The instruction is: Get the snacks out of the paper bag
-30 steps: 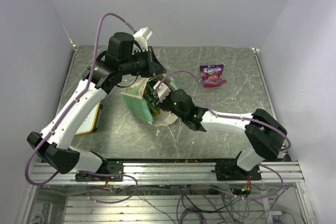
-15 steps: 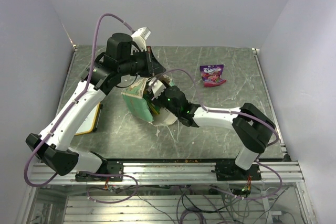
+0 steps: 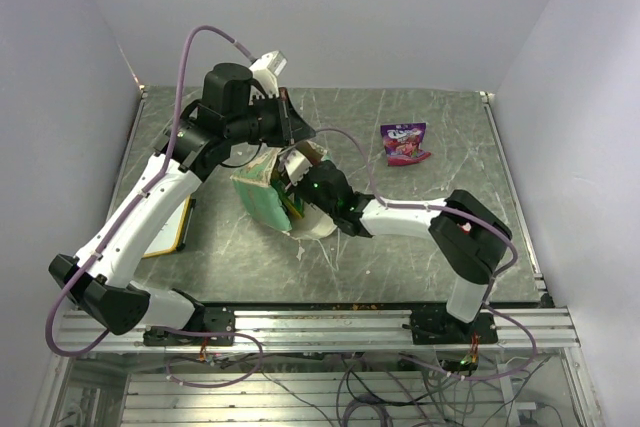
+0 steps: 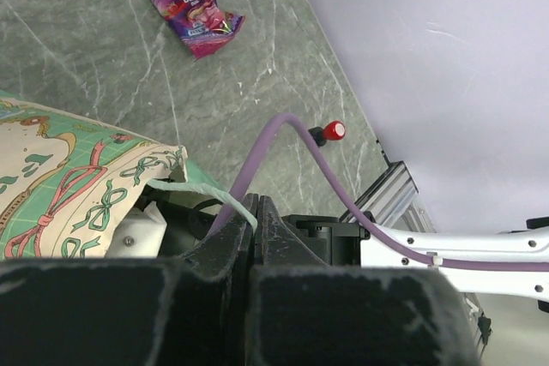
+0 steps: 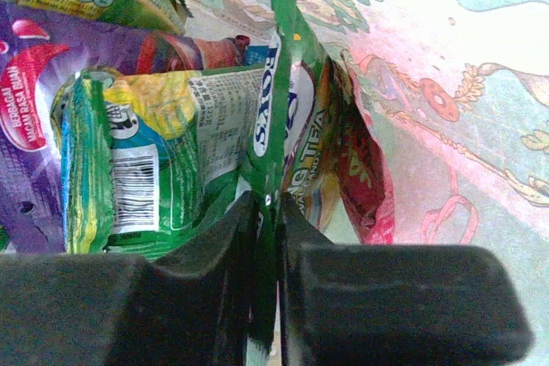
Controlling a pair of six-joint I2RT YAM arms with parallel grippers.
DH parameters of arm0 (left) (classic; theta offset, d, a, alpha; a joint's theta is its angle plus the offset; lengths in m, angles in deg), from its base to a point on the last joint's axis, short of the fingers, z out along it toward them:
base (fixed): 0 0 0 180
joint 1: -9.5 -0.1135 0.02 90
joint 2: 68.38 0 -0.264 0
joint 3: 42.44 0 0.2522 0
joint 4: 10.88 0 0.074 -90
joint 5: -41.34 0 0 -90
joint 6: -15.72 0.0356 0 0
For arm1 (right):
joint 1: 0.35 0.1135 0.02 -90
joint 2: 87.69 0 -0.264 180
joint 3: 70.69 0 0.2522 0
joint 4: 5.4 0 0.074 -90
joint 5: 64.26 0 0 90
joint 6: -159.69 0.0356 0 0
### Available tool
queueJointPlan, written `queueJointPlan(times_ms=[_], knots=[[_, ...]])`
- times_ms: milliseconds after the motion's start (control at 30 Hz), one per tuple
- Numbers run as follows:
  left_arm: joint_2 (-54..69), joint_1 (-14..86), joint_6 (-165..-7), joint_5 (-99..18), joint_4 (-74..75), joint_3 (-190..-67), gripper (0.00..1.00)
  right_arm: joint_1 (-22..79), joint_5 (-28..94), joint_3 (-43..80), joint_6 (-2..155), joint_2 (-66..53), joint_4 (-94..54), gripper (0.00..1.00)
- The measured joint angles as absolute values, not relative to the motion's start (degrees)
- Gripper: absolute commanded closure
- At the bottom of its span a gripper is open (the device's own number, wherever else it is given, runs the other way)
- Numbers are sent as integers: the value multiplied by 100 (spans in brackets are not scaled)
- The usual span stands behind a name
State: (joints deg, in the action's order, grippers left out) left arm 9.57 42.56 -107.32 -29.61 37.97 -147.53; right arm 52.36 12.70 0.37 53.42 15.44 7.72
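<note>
My right gripper lifts out and across next, then lowers to release onto the already unpacked pink-purple packet, which lies to its right in the top view.
The mint-green paper bag [image 3: 258, 199] lies on its side at the table's middle, mouth toward the right. My left gripper [image 3: 292, 133] is shut on the bag's handle; in the left wrist view [image 4: 254, 203] a mint-green strip runs into the closed jaws above the printed front [image 4: 69, 177]. My right gripper [image 3: 292, 177] is inside the bag's mouth. In the right wrist view it [image 5: 268, 207] is shut on the edge of a green snack packet [image 5: 281, 100], with a yellow-green packet [image 5: 146, 152], a purple one [image 5: 34, 66] and a red one [image 5: 364, 169] beside it. One pink-purple packet [image 3: 405, 142] lies on the table at the far right.
A wood-framed whiteboard [image 3: 172, 229] lies at the left under my left arm. A small red-topped button [image 4: 333, 130] sits near the table's right edge. A purple cable [image 4: 283, 139] crosses in front of the bag's mouth. Metal rails run along the near edge [image 3: 330, 322].
My right arm has pushed its gripper further left into the bag's mouth, with its elbow swinging left. My left gripper has kept its hold on the bag's handle, almost still.
</note>
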Motion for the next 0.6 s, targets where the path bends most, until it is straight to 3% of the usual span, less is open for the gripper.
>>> queueJointPlan(times_ms=[67, 600], knots=[[957, 4253, -10758, -3025, 3797, -14753, 93, 5216, 1324, 94, 5366, 1544, 699, 100], [759, 4238, -11143, -3265, 3784, -14709, 93, 5240, 2170, 41, 5665, 648, -271, 100]])
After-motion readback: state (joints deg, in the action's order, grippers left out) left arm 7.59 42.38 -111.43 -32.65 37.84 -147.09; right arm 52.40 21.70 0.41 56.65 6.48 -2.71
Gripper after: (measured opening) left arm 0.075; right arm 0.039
